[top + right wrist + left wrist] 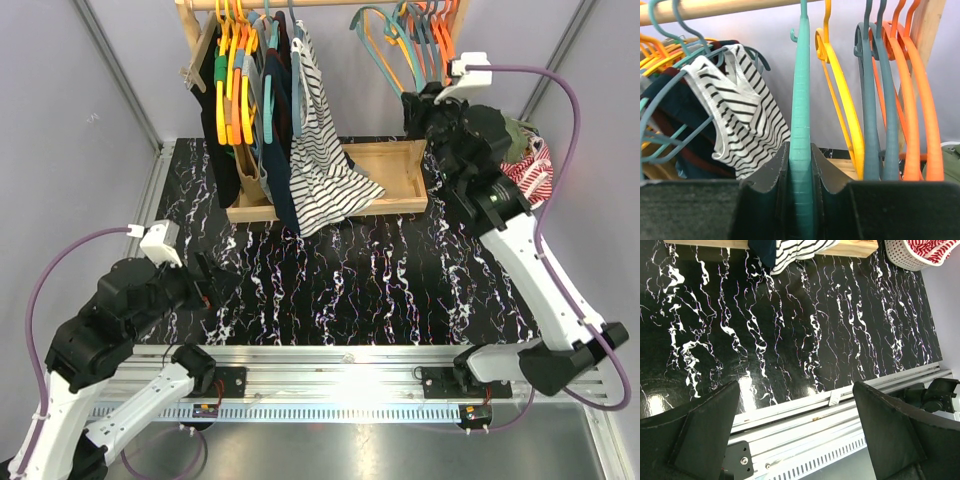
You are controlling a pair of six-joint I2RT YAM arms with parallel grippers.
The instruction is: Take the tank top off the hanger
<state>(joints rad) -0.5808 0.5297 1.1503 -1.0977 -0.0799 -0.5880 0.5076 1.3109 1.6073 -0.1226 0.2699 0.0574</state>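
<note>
The teal hanger (801, 100) is slanted and its hook is apart from the yellow hanger's hook, so I should swing my right gripper toward the tank top, then push toward the bare hangers and open.
The black-and-white striped tank top (320, 150) hangs on a blue-grey hanger at the left part of the wooden rod (715, 7); it also shows in the right wrist view (740, 115) and, by its hem, in the left wrist view (795, 250). My right gripper (800, 150) is up at the rack (413, 105), shut on a bare teal hanger (801, 100) that stands to the right of the tank top, apart from it. My left gripper (795, 387) hovers low over the front left of the table (215, 285), open, with nothing between its fingers (705, 430).
Dark garments (270, 150) on yellow and orange hangers hang left of the tank top. Bare yellow, teal and orange hangers (890, 100) crowd the rod's right end. The rack's wooden base (385, 170) sits on the black marbled table. A white basket (530, 170) of red-striped cloth stands far right.
</note>
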